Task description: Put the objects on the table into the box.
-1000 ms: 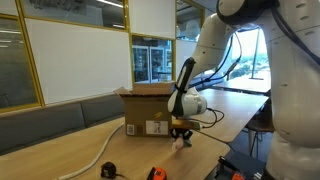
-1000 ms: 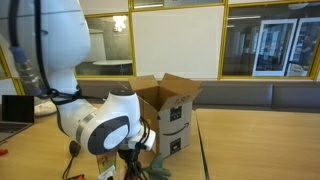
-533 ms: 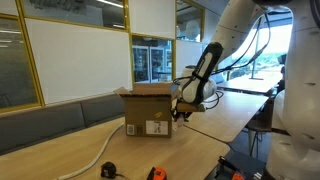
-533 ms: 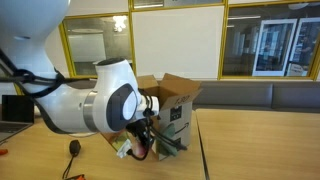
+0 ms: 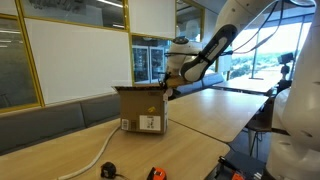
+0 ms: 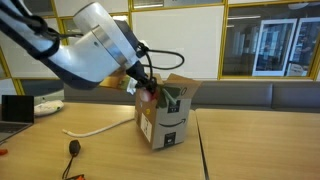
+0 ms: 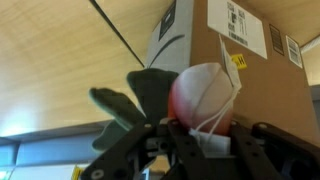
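Next, my gripper lifts above the box's flaps, moves over the box's open top (image 6: 173, 89) and lowers to release, since that opening lies beside it, past the box's side.
My gripper (image 7: 200, 142) is shut on the orange-and-white roundish item (image 7: 205, 95), which has green leaf-like parts and a white tag string. In both exterior views the gripper (image 5: 167, 89) (image 6: 148, 93) hangs at the top edge of the brown cardboard box (image 5: 135, 105) (image 6: 168, 120), level with its open flaps. The box (image 7: 255, 60) fills the upper right of the wrist view. On the table (image 5: 200, 125) lie the long white cord (image 5: 95, 160) (image 6: 100, 128), a small black item (image 5: 112, 170) (image 6: 73, 148) and a black-and-orange item (image 5: 155, 174).
A laptop (image 6: 15, 108) sits at the table's far end. A bench (image 5: 60, 115) and glass partitions run behind the table. A dark gap between two tabletops (image 7: 120, 35) crosses the wrist view. The table edge (image 5: 215, 150) drops off near the arm's base.
The gripper has risen from just above the tabletop beside the box up to the box's top edge, carrying the orange-and-white item with it. The jaws stayed shut.
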Tool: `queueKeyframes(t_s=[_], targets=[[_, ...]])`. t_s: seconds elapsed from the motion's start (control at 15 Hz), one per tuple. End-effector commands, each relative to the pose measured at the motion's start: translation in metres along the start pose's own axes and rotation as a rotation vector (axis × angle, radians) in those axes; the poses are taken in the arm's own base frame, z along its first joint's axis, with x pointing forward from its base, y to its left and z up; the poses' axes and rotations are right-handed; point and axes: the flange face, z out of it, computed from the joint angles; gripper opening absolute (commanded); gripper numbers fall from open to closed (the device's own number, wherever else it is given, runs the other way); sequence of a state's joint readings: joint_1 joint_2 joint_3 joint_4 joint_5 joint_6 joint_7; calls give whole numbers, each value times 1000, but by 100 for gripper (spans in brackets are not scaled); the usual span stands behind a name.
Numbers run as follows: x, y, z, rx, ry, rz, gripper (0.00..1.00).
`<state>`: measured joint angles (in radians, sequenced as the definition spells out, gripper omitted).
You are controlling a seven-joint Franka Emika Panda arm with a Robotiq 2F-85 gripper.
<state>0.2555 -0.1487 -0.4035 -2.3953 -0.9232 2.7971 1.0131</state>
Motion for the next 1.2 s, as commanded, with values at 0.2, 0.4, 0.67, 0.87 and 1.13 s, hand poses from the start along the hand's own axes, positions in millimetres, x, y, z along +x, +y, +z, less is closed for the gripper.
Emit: queueKeyframes(t_s=[0.2,0.4,0.67,0.87,1.13], targets=[[0,-82,-150,-79,227,-58,9],[-2,-115,-183,-54,295,-105,9],[13,-134,-182,-26,385,-155,9],[35,-127,-156,-18,431,-179,9],[66,-113,-96,3,422,-181,9]])
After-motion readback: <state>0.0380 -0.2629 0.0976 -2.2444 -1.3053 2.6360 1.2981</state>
